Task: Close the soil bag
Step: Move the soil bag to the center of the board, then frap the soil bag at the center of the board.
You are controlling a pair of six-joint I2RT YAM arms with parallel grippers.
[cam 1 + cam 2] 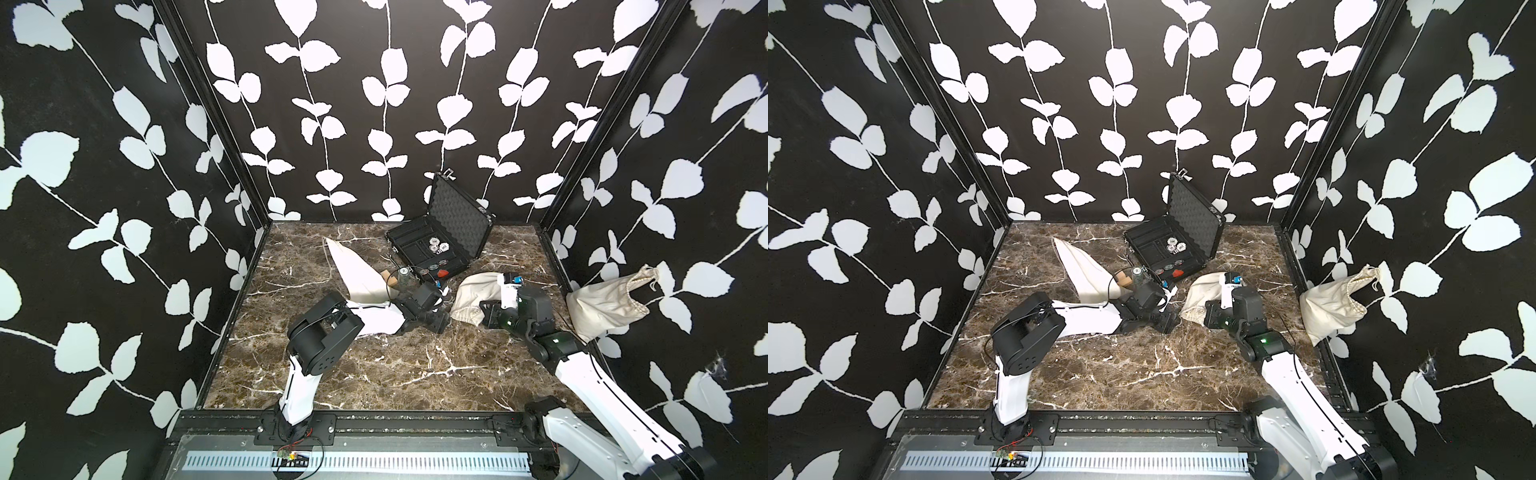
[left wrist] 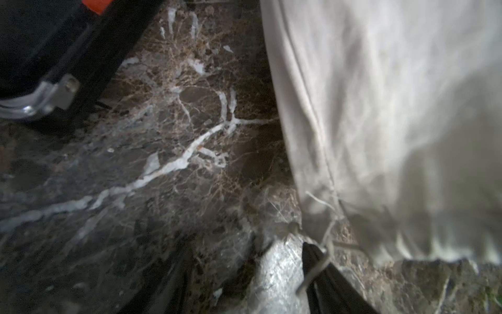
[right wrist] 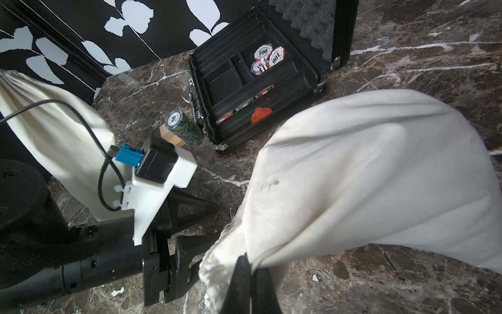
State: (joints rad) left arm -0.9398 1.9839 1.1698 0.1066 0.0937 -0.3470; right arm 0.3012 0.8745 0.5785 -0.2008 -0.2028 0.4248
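My right gripper should next move up and outward toward the soil bag's body point(image 1: 476, 291) point(image 3: 368, 157) and let go of the fabric, because the soil bag's opening lies low and its body lies outward.
The soil bag point(image 1: 471, 295) is a cream cloth sack lying mid-table, its gathered mouth toward the front. My right gripper point(image 3: 251, 274) is shut on the fabric and cord at that mouth, seen in a top view point(image 1: 485, 315) at the sack's near right edge. My left gripper point(image 2: 244, 274) lies low on the marble just left of the mouth, its jaws apart, and a loose cord point(image 2: 316, 267) drapes over one finger. In the left wrist view the soil bag point(image 2: 394, 122) fills the side beyond that finger. Both top views show the left gripper point(image 1: 1168, 321) almost touching the sack.
An open black chip case point(image 1: 446, 237) stands behind the sack. A chip stack point(image 3: 184, 129) and a wooden block point(image 3: 169, 136) sit beside it. A second cloth bag point(image 1: 357, 272) lies behind my left arm. A third point(image 1: 606, 305) leans on the right wall.
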